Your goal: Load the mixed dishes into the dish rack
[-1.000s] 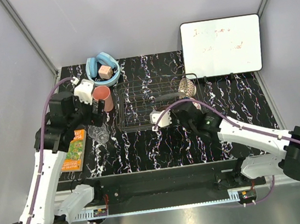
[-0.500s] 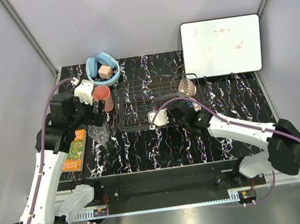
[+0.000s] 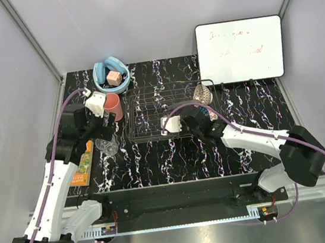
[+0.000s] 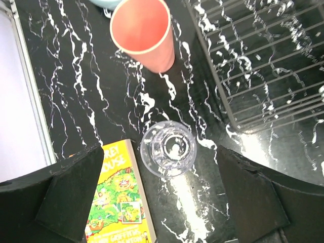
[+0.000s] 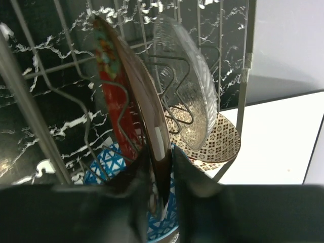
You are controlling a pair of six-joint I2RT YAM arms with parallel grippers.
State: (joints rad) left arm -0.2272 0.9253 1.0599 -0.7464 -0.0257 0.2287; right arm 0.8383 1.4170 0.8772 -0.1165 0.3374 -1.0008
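The left gripper moves down and closes on the tumbler's rim by the yellow book (image 3: 98,144) next, since the clear glass tumbler stands upright below my open fingers.
The red floral bowl (image 5: 115,96) stands on edge in the dish rack (image 5: 244,76), and my right gripper (image 5: 161,152) pinches its brown rim between both fingers. Behind it a clear glass bowl (image 5: 185,86) leans on the wires, then a pale bowl with a brown pattern (image 5: 223,139). A blue patterned bowl (image 5: 109,162) lies underneath. My left gripper (image 4: 159,154) hangs open above the upright clear glass tumbler (image 4: 168,148). The salmon-pink cup (image 4: 144,33) stands just beyond, left of the rack (image 3: 149,108). From above, the right gripper (image 3: 201,116) is at the rack's right end.
A yellow book (image 4: 119,202) lies beside the tumbler, partly under my left finger. The blue headphone-like ring with a wooden block (image 3: 111,74) sits at the back left. A whiteboard (image 3: 240,50) leans at the back right, just behind the rack's end.
The right arm has pushed further over the rack's right end with the red bowl. The left arm has shifted slightly up and right over the tumbler.
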